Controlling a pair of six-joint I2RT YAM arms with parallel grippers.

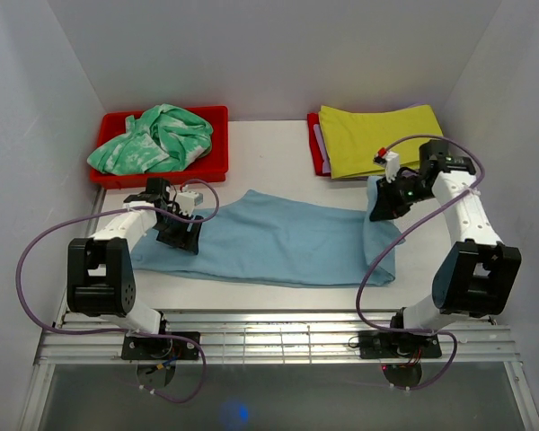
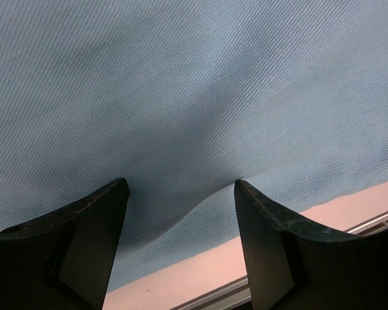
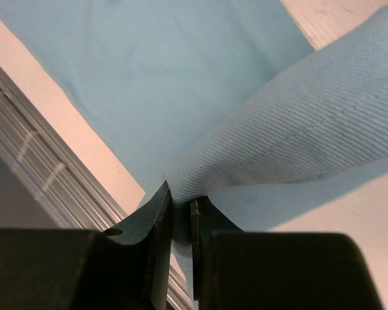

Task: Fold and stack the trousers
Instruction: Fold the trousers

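I need to carry the fold of the trousers across with my right gripper and release it over the trousers' flat middle, because that is to the gripper's left in the top view.
The light sky-blue trousers lie spread across the middle of the table. My left gripper is down on their left end. In the left wrist view it stands open, its fingertips resting on the cloth with a slight ripple between them, close to the cloth's near edge. My right gripper is at the right end, where the cloth is raised off the table. The right wrist view shows it shut on a pinched fold of the trousers.
A red tray at the back left holds a mint-green-and-white garment. A yellow-green cloth lies on folded purple and red cloths at the back right. A ribbed metal rail runs along the table's near edge.
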